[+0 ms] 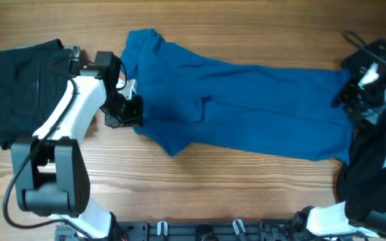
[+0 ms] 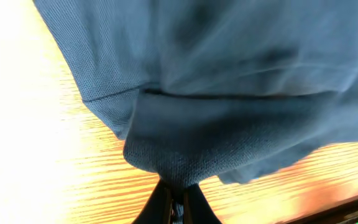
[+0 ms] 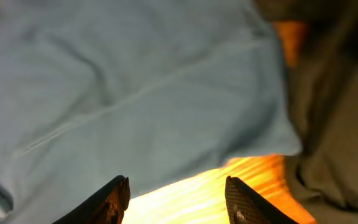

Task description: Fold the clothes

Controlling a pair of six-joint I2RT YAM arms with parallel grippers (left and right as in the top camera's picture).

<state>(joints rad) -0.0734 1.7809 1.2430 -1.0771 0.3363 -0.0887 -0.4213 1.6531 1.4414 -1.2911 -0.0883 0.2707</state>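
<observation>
The shirt is spread open, so my left gripper will next carry the pinched near edge outward over the shirt and let go of it short of the far corner (image 1: 145, 44).
A large medium-blue shirt (image 1: 246, 104) lies spread across the middle of the wooden table. My left gripper (image 1: 127, 110) is at the shirt's left edge and is shut on a pinch of blue fabric (image 2: 179, 165), seen bunching into the jaws (image 2: 178, 202) in the left wrist view. My right gripper (image 1: 354, 94) hovers at the shirt's right end; its fingers (image 3: 178, 198) are open and empty over the bare wood just off the shirt's hem (image 3: 135, 93). A black garment (image 1: 22, 80) lies folded at the far left.
A dark charcoal garment (image 1: 370, 174) lies at the right edge, beside the shirt's right end; it also shows in the right wrist view (image 3: 334, 112). A black rail (image 1: 200, 231) runs along the table's front edge.
</observation>
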